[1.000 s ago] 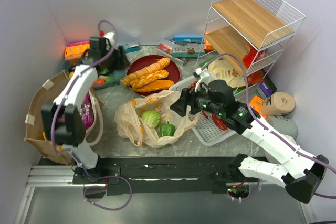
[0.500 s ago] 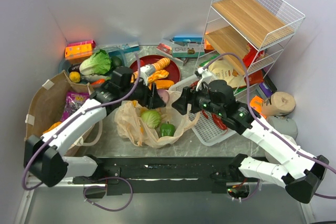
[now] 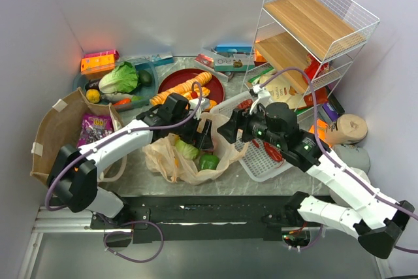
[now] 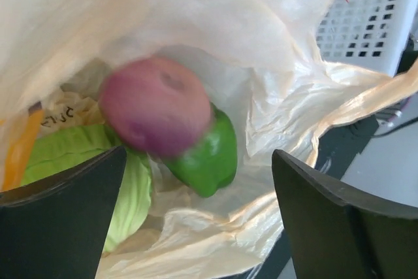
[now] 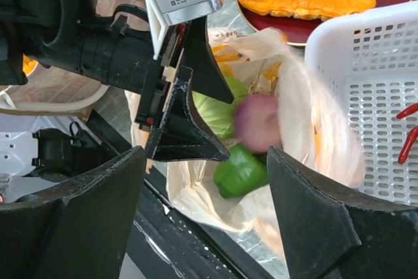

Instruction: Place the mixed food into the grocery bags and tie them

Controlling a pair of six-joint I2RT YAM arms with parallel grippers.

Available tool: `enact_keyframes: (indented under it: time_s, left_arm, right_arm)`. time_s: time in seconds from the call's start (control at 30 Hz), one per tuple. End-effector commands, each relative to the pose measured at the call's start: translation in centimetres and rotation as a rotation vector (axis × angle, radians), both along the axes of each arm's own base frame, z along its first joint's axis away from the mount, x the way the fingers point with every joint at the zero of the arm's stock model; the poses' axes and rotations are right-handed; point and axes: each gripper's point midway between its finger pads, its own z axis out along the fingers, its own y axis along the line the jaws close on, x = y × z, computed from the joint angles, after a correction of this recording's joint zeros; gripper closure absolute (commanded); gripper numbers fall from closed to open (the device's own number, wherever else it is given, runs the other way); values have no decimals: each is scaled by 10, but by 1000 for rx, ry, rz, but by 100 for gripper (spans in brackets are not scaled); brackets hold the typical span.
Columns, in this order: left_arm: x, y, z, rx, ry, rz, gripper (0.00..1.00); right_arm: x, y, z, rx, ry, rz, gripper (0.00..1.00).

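Observation:
The left gripper lifts off the bag and outward over the bowl next, then lowers to the lettuce's near side (image 3: 118,83), since the onion is loose.
The tan plastic grocery bag (image 3: 171,160) lies open mid-table with a pale-green cabbage (image 3: 185,149) and a green bell pepper (image 3: 209,161) inside. My left gripper (image 3: 200,132) hangs open over the bag's mouth. In the left wrist view a blurred purple onion (image 4: 157,106) is loose in mid-air below the open left gripper (image 4: 199,155), above the pepper (image 4: 210,156) and cabbage (image 4: 78,161). My right gripper (image 3: 228,129) stands open at the bag's right rim; its view shows the onion (image 5: 258,122) beyond its fingertips, over the bag's contents (image 5: 72,220). The brown paper bag (image 3: 49,136) at the left holds a purple packet (image 3: 95,127).
A white slotted basket (image 3: 261,161) lies right of the plastic bag, under the right arm. A red plate with bread (image 3: 189,89) and a bowl with lettuce (image 3: 119,78) sit behind. A wire shelf rack (image 3: 313,24) stands at the back right, boxes along the wall.
The left arm swung from the back left to over the plastic bag carrying the onion, then opened; the onion now drops free into the bag. The right arm barely moved.

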Motion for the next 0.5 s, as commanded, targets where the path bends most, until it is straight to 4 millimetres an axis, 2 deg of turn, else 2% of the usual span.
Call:
enact_keyframes:
  time_s: [0.0,0.07,0.13,0.17,0.23,0.27,0.3,0.33,0.37,0.4,0.43,0.47]
  left_arm:
    - [16,-1,18,0,-92,19,1]
    - [22,-2,33,-11,-135,22,0]
    - [35,1,69,-47,-258,67,1]
    - [56,16,81,-26,-329,166,1]
    - [82,38,115,-69,-395,280,1]
    - [109,74,118,-52,-380,389,1]
    - [129,92,108,-12,-354,467,1]
    - [148,112,119,13,-371,550,1]
    - [162,139,110,87,-353,636,1]
    - [182,163,92,199,-351,732,1]
    - [198,176,102,237,-389,777,4]
    - [211,197,99,297,-395,842,4]
  right_arm:
    - [3,-7,8,18,-30,-36,18]
    - [3,-7,10,22,-34,-35,18]
    - [3,-7,12,27,-42,-36,18]
    - [3,-8,13,30,-46,-36,18]
    - [2,-9,15,33,-53,-41,18]
    - [2,-9,15,35,-56,-40,18]
    - [2,-9,16,38,-59,-37,18]
    - [2,-9,17,43,-61,-36,18]
    - [2,-8,14,41,-59,-34,18]
    - [1,-8,14,42,-60,-29,18]
    - [1,-7,14,40,-59,-27,18]
    - [1,-7,13,39,-58,-22,17]
